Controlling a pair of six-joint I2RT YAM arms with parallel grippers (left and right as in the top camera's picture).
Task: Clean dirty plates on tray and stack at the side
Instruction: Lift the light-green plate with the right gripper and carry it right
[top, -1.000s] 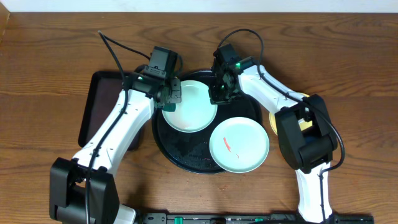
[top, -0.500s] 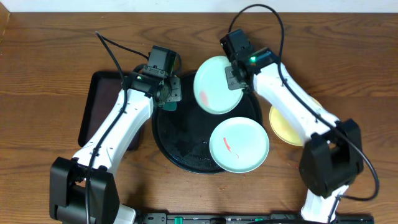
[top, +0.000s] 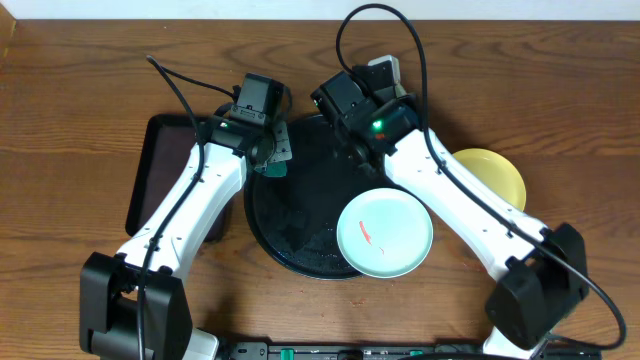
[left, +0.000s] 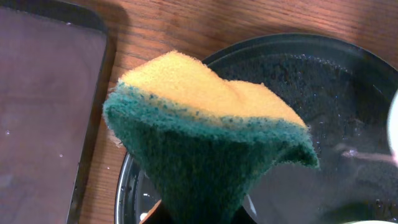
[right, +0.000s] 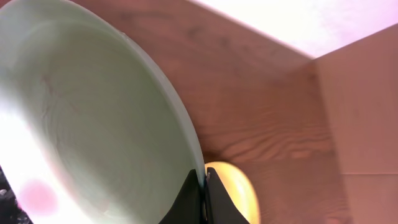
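The pale yellow plate (top: 497, 176) (right: 236, 188) is below my right gripper, to its right in the overhead view. Next I will swing my right gripper down, lay its plate flat on the pale yellow plate and let go.
My right gripper (right: 204, 178) is shut on the rim of a mint-green plate (right: 93, 124). That plate stands tilted on edge above the back of the black round tray (top: 300, 200), with a faint pink smear low on its face. In the overhead view only a pale sliver of this plate (top: 385, 66) shows behind the right arm. A second mint plate (top: 385, 235) with a red smear lies on the tray's front right. The pale yellow plate (top: 497, 176) rests on the table right of the tray. My left gripper (top: 275, 158) is shut on a yellow-and-green sponge (left: 205, 130) over the tray's left rim.
A dark rectangular tray (top: 152, 180) lies left of the round tray, beside the left arm. Black cables arc over the back of the table. Bare wooden tabletop (top: 80, 120) surrounds both trays.
The right arm lifted the mint plate off the tray, tipped it up on edge and swung it toward the back. The yellow plate is now uncovered. The left arm with the sponge stayed put.
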